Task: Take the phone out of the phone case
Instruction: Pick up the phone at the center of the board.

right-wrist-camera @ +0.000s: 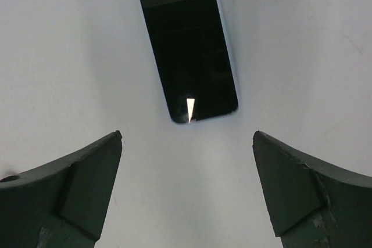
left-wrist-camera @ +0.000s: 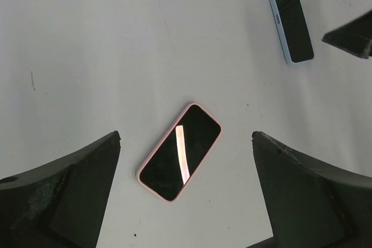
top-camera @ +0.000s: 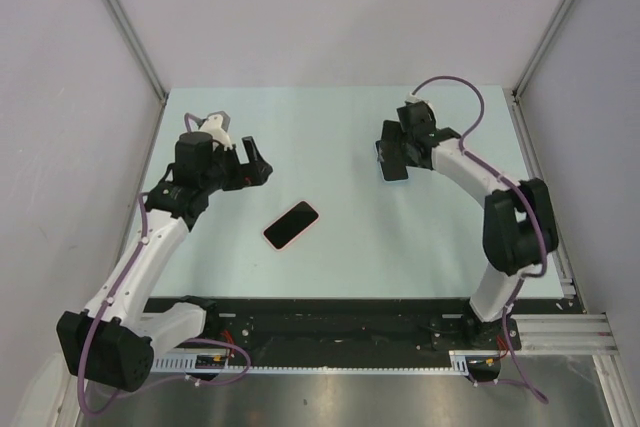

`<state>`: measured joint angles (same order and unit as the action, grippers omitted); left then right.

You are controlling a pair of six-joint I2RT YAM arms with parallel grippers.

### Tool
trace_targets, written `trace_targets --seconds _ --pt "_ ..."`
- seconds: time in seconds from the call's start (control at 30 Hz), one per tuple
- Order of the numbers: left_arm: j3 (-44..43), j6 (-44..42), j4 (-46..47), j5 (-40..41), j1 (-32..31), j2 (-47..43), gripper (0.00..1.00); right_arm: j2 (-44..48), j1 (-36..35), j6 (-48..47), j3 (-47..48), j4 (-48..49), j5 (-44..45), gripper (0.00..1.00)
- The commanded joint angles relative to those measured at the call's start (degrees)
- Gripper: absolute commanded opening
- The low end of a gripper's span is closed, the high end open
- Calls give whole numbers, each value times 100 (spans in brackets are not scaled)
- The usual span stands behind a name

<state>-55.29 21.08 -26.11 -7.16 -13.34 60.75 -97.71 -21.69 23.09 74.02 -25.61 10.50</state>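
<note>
My right gripper lowers its fingers next, open wide enough for the phone's width, astride the long edges of the blue-cased phone's near end (top-camera: pixel 394 175) (right-wrist-camera: pixel 204 107) below it and closes.
A phone in a pink case (top-camera: pixel 291 224) lies screen up near the table's middle; in the left wrist view it (left-wrist-camera: pixel 179 151) lies on the table below and between my fingers. A second phone in a light blue case (top-camera: pixel 392 171) lies screen up at the back right and also shows in the left wrist view (left-wrist-camera: pixel 292 27). My left gripper (top-camera: pixel 256 169) is open and empty, up and left of the pink phone, with its jaws wide apart (left-wrist-camera: pixel 186 137). My right gripper (top-camera: pixel 393 152) is open and empty, hovering just beside the blue-cased phone (right-wrist-camera: pixel 189 45), jaws wide apart (right-wrist-camera: pixel 187 135).
The pale table (top-camera: pixel 340 257) is closed in by white walls on the left, back and right. A black rail (top-camera: pixel 330 322) with the arm bases and cables runs along the near edge. A tip of the right gripper shows in the left wrist view (left-wrist-camera: pixel 351 36).
</note>
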Motion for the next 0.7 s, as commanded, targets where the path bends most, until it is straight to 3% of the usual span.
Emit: trace_targets --seconds 0.0,0.23,0.67 --pt "-202 45 10 -453 -19 16 100 -836 121 -357 928 -347 -145 100" --pt "-149 19 -105 -567 -19 51 100 -1776 218 -815 1641 -542 215 100" --pt "-158 -166 -193 -514 -19 -90 100 -2525 341 -1122 1941 -797 -1154 100"
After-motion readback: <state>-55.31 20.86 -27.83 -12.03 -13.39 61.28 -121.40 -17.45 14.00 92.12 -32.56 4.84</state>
